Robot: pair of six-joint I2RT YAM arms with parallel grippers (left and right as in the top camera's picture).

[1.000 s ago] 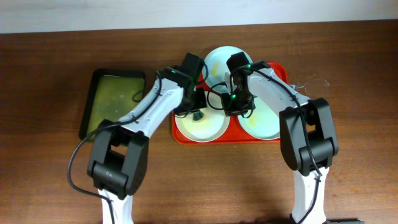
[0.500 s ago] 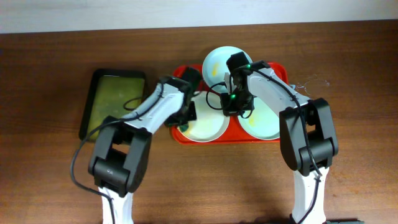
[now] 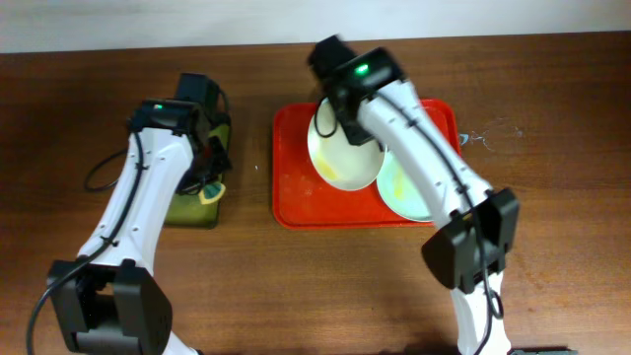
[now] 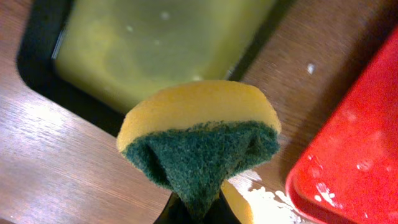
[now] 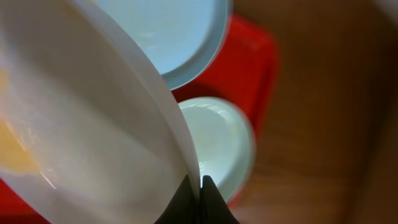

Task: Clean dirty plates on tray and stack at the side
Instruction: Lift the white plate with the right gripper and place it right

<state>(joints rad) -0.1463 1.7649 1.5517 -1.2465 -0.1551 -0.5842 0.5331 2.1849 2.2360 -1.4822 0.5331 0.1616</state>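
The right gripper carries the plate across next, lowers and frees it. Clear tabletop beyond the red tray lies below, to the gripper's right in the overhead view.
My right gripper [image 3: 331, 122] [image 5: 200, 184] is shut on the rim of the cream-white plate [image 3: 343, 153] [image 5: 93, 137] and holds it tilted above the red tray [image 3: 296, 197] [image 5: 252, 59]. The plate has a yellowish smear near its lower edge. One mint-blue plate [image 3: 406, 189] [image 5: 219, 142] lies on the tray's right side. A second mint-blue plate [image 5: 168, 31] shows only in the right wrist view. My left gripper [image 3: 207, 187] [image 4: 198, 210] is shut on a yellow and green sponge [image 3: 210, 193] [image 4: 199, 130] over the near corner of the olive-green tray [image 3: 187, 210] [image 4: 155, 43].
The olive-green tray holds yellowish liquid and sits left of the red tray [image 4: 354, 168]. A strip of bare wooden table with white specks separates them. A pale wall runs along the table's far edge.
My left arm swung left off the red tray to the olive-green tray, carrying the sponge. My right gripper lifted the cream-white plate off the tray's left side and tilted it.
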